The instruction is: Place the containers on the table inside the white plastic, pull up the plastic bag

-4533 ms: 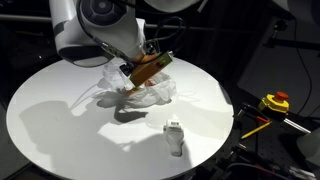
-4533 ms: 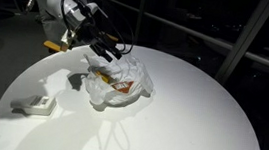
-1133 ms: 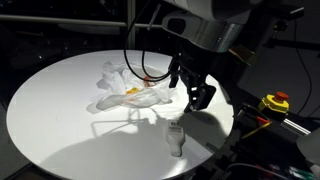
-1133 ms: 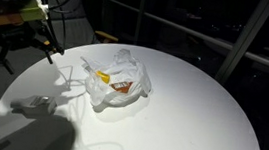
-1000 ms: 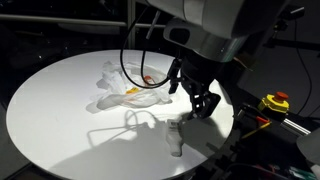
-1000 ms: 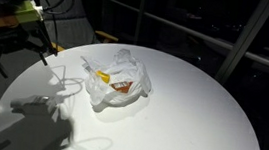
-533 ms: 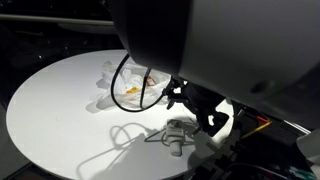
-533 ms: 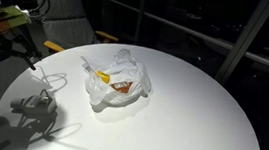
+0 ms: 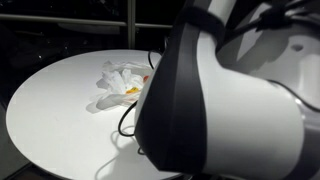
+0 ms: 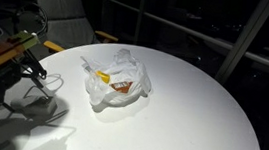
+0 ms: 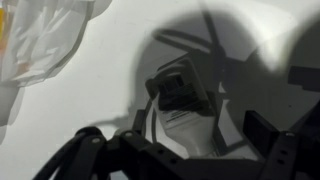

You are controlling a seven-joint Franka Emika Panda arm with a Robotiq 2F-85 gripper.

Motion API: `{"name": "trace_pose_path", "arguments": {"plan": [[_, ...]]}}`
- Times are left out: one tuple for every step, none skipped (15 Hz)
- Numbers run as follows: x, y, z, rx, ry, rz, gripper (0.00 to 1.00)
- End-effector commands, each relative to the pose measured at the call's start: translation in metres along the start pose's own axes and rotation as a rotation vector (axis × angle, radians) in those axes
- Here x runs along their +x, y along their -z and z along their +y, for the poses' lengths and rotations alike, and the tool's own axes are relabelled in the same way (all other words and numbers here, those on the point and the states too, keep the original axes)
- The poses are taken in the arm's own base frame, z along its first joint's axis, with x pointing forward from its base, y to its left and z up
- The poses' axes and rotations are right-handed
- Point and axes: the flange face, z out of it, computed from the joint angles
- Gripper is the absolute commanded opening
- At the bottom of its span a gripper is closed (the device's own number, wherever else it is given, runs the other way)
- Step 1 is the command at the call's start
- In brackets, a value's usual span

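The small container's white body (image 11: 191, 128) still lies below the gap between my open gripper's fingers, so next I should move the gripper down and settle them around it.
A crumpled white plastic bag (image 10: 119, 80) lies on the round white table (image 10: 190, 121), with an orange-labelled container inside it. It also shows in an exterior view (image 9: 122, 78) and at the top left of the wrist view (image 11: 40, 40). A small white container with a dark cap (image 11: 183, 98) lies on the table. My gripper (image 11: 198, 126) is open and low over it, with one finger on each side. In an exterior view my gripper (image 10: 34, 71) is at the table's edge, apart from the bag. The arm hides the small container in one exterior view.
The robot arm (image 9: 230, 100) fills most of an exterior view and hides that half of the table (image 9: 50, 110). A chair (image 10: 65, 22) stands behind the table. Dark windows and a railing surround the table.
My arm has swung away from the bag toward the small white container and come lower over it. It now blocks most of an exterior view. The bag has not moved.
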Motion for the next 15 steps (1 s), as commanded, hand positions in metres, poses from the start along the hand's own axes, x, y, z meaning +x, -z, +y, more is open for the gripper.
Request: {"name": "trace_pose_path", "arguments": {"plan": [[0.000,-0.012,-0.004,-0.011,0.064,-0.045,1.00],[0.000,-0.019,-0.006,-0.005,0.077,-0.047,1.00],[0.001,-0.023,-0.007,-0.001,0.089,-0.038,1.00],[0.002,-0.025,-0.008,0.002,0.097,-0.025,1.00],[0.003,-0.027,-0.006,-0.003,0.097,-0.021,1.00],[0.003,-0.025,-0.004,-0.011,0.102,-0.017,1.00],[0.002,-0.022,-0.003,-0.015,0.104,-0.012,1.00],[0.002,-0.021,0.001,-0.023,0.100,-0.008,1.00],[0.004,-0.019,0.003,-0.027,0.097,-0.002,1.00],[0.003,-0.015,0.005,-0.033,0.092,0.004,1.00],[0.004,-0.016,0.006,-0.036,0.091,0.001,1.00],[0.005,-0.019,0.008,-0.037,0.088,-0.002,1.00],[0.006,-0.020,0.009,-0.036,0.083,-0.001,1.00],[0.008,-0.023,0.013,-0.038,0.073,-0.001,1.00],[0.010,-0.026,0.016,-0.041,0.069,0.000,1.00]]}}
